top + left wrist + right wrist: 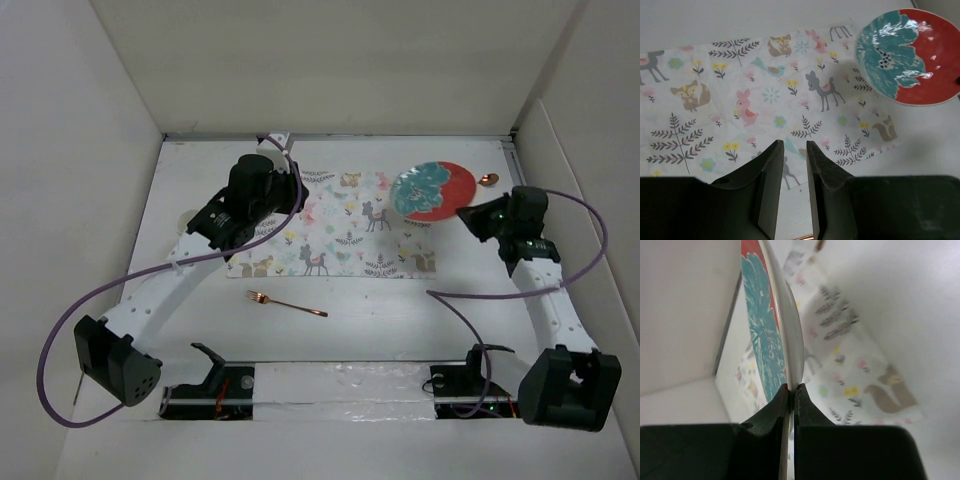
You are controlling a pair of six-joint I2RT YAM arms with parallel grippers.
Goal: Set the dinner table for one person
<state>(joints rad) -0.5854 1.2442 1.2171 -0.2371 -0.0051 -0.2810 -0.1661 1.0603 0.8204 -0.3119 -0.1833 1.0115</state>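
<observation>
The plate hangs over the placemat's end, so my right gripper will next go left in the top view, then down onto the placemat's bare middle.
A red plate with a teal flower hangs tilted over the right end of the woodland-animal placemat on the white dinner table. My right gripper is shut on the plate's right rim. In the right wrist view the rim of the plate stands edge-on, pinched between the tips of that gripper. My left gripper hovers above the mat's left part. In its own view the left gripper is open by a narrow gap with nothing in it, and the plate shows at the upper right.
A copper fork lies on the table just in front of the placemat. A copper spoon lies by the plate's far right side. White panel walls close in the table on the left, the back and the right.
</observation>
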